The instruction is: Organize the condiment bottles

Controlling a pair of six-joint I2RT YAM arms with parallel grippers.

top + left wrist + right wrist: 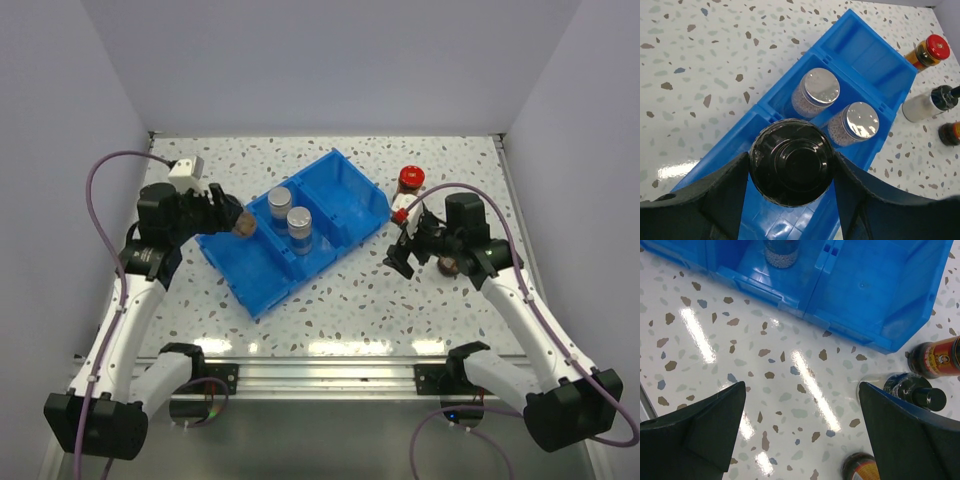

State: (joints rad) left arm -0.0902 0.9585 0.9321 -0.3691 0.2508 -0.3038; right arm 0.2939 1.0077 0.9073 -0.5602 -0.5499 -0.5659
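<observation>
My left gripper should next go down into the bin's near section (246, 264) (781, 214) and let go of the black-capped bottle on the bottom of the section. The section is still empty below the held bottle.
My left gripper (232, 220) is shut on a black-capped bottle (791, 162) and holds it over the near-left compartment of the blue bin (345, 180); that bottle also shows in the top view (243, 228). Two silver-capped bottles (822, 86) (861, 116) stand in the middle compartment. My right gripper (802, 425) is open and empty over bare table right of the bin. Beside its right finger stands a second black-capped bottle (912, 390). One red-capped dark bottle (410, 178) stands farther back. Another dark bottle (862, 467) stands near my right wrist, half hidden in the top view.
The bin (875, 47) lies diagonally mid-table; its far-right compartment holds nothing. The speckled table (340, 300) ends at white walls at the back and sides. A metal rail (320, 375) runs along the near edge between the arm bases.
</observation>
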